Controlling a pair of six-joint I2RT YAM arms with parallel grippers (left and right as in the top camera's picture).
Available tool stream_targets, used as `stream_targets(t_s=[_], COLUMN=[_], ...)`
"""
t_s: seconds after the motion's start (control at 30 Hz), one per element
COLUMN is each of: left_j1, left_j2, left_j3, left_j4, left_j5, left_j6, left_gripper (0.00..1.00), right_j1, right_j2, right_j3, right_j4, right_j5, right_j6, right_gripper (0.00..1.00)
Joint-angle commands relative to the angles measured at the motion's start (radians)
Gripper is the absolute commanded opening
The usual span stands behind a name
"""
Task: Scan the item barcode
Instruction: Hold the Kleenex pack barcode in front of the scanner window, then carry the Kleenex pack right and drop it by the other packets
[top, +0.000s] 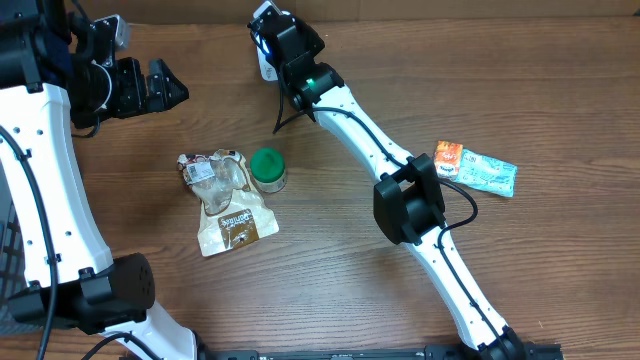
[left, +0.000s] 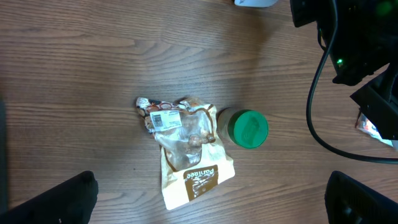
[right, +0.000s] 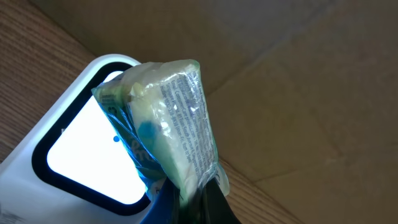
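My right gripper swings back from the scanner (top: 265, 62) next, to the right in the overhead view, and releases low over the teal packet, since packets already lie there.
In the right wrist view a pale green and blue plastic packet (right: 171, 112) with small print on its side stands up from my right gripper (right: 189, 194), which is shut on its lower end. The packet is right in front of the lit window of the white barcode scanner (right: 74, 155). Overhead, the right gripper (top: 273, 32) is at the table's far edge over the scanner (top: 265, 62), and the packet is hidden there. My left gripper (top: 165, 88) hovers open at the far left, holding nothing; its black fingers (left: 53, 200) frame the table.
A brown and clear pouch (top: 228, 205) and a green-lidded jar (top: 268, 168) lie mid-table, also seen as pouch (left: 186, 155) and jar (left: 249, 128). Orange and teal packets (top: 480, 170) lie at the right. A cardboard wall (right: 298, 74) stands behind the scanner.
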Motion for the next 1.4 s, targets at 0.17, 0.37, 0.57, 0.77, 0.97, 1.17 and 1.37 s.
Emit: stream_targets(t_s=[0.17,0.37,0.57,0.77,0.97,1.17,1.37], left_j1=[-0.007,-0.007,-0.007,-0.007,-0.007,-0.007,-0.007], left_j2=[-0.008,-0.008,-0.008,-0.008,-0.008,-0.008,-0.008], left_j3=[0.016,0.016,0.016,0.016,0.016,0.016,0.016], left_j4=[-0.002,-0.002,-0.002,-0.002,-0.002,-0.002,-0.002], left_j5=[0.008,0.008,0.008,0.008,0.008,0.008,0.008], left_j6=[0.016,0.016,0.016,0.016,0.016,0.016,0.016], left_gripper=[1.00,1.00,1.00,1.00,1.00,1.00,1.00], right_j1=[0.014,0.006,-0.017,-0.085,-0.210,-0.395,-0.537], right_j2=[-0.078,-0.188,-0.370,-0.591,-0.671,-0.667,-0.667], right_j3=[0.023,0.023,0.024,0.024,0.024,-0.117,-0.377], right_j4=[-0.010,-0.122,-0.336,-0.721,-1.157,-1.257,-1.257], right_j5=[-0.033,-0.183,-0.362,-0.507,-0.503,-0.584,-0.616], right_j6=[0.042,0.196,0.404,0.663,0.791,0.880,0.895], right_gripper=[0.04,0.04,0.04,0.04,0.04,0.04,0.04])
